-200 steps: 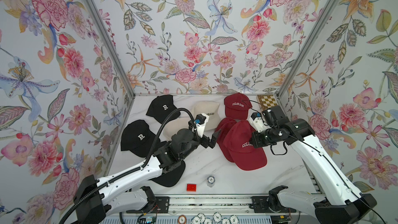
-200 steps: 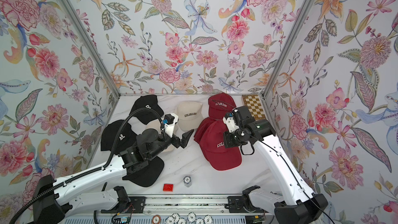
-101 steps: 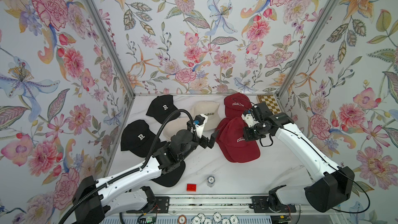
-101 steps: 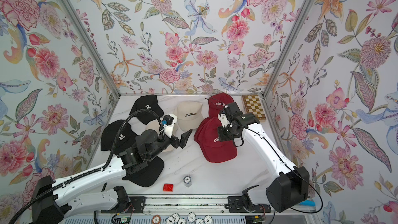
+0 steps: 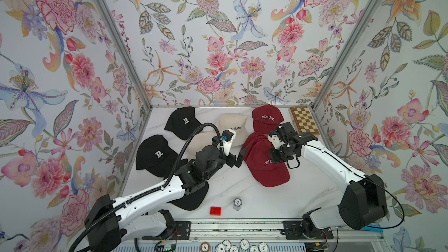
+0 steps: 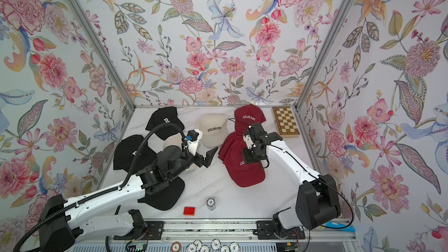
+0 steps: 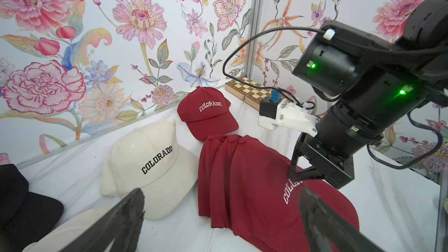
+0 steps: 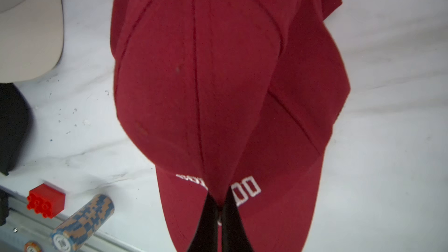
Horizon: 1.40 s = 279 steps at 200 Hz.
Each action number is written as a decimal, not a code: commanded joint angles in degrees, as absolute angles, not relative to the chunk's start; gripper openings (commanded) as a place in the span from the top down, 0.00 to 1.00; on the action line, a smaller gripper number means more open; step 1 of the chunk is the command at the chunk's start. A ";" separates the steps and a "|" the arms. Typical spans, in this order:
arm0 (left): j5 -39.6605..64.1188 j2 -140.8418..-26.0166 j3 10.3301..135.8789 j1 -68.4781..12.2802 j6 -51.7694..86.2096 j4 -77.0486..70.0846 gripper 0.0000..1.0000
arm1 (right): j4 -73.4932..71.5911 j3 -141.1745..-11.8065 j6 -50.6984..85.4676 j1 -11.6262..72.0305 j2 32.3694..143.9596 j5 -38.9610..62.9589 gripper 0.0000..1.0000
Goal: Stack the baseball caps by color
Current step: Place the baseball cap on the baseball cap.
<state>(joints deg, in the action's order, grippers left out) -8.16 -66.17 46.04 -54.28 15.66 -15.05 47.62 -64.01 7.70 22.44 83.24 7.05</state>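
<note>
The top cap goes with my right gripper, eased outward and sideways toward my open left gripper over the pile's middle, and is released next, since the cap's brim end slants aside.
A pile of three maroon baseball caps lies right of centre. My right gripper is shut on the front of the top cap's crown. My left gripper hangs open just left of the pile, holding nothing. Another maroon cap sits at the back. Beside it is a cream cap, and a second cream cap lies partly under my left arm. Two black caps lie left, a third under the left arm.
A wooden chessboard lies in the back right corner. A red brick and a stack of poker chips stand near the front edge. More chips lie beyond the front rail. Floral walls close in three sides.
My right gripper has carried the maroon cap a little to the left and set it lower on the maroon pile, still shut on it. The left arm has hardly moved.
</note>
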 commanded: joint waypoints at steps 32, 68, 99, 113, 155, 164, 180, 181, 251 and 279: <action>-8.44 -66.05 47.82 -53.35 14.85 -13.49 0.00 | 40.87 -61.20 7.29 22.98 84.59 4.52 1.00; -8.62 -65.76 47.81 -53.23 14.95 -12.96 0.00 | 39.21 -60.67 7.00 23.21 86.07 4.53 1.00; -8.76 -65.58 47.81 -53.13 15.11 -12.75 0.00 | 37.69 -59.28 6.67 23.64 87.29 4.61 0.93; -8.70 -65.50 47.81 -53.04 15.12 -12.50 0.00 | 36.75 -58.42 6.75 23.57 87.61 4.41 0.80; -9.00 -65.31 47.99 -52.67 14.94 -12.06 0.00 | 35.19 -57.48 6.70 23.62 89.37 3.25 0.66; -9.10 -65.35 47.99 -52.52 14.92 -11.97 0.00 | 35.02 -57.57 6.68 23.59 89.64 3.25 0.64; -9.05 -65.22 48.00 -52.57 15.03 -12.03 0.00 | 35.06 -57.79 6.80 23.58 90.03 3.27 0.59; -9.10 -65.22 47.99 -52.56 15.03 -12.04 0.00 | 35.02 -57.81 6.78 23.57 90.01 3.26 0.59; -9.81 -64.91 47.99 -52.36 14.95 -11.86 0.00 | 43.93 -65.02 6.51 23.60 83.75 2.39 0.16; -9.45 -65.48 48.15 -52.35 14.72 -12.61 0.00 | 48.46 -70.54 6.06 23.57 81.54 1.09 0.13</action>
<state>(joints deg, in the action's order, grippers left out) -8.40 -65.78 46.15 -53.12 15.64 -12.43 42.72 -65.49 6.74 23.18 84.51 3.03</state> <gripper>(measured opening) 0.996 0.859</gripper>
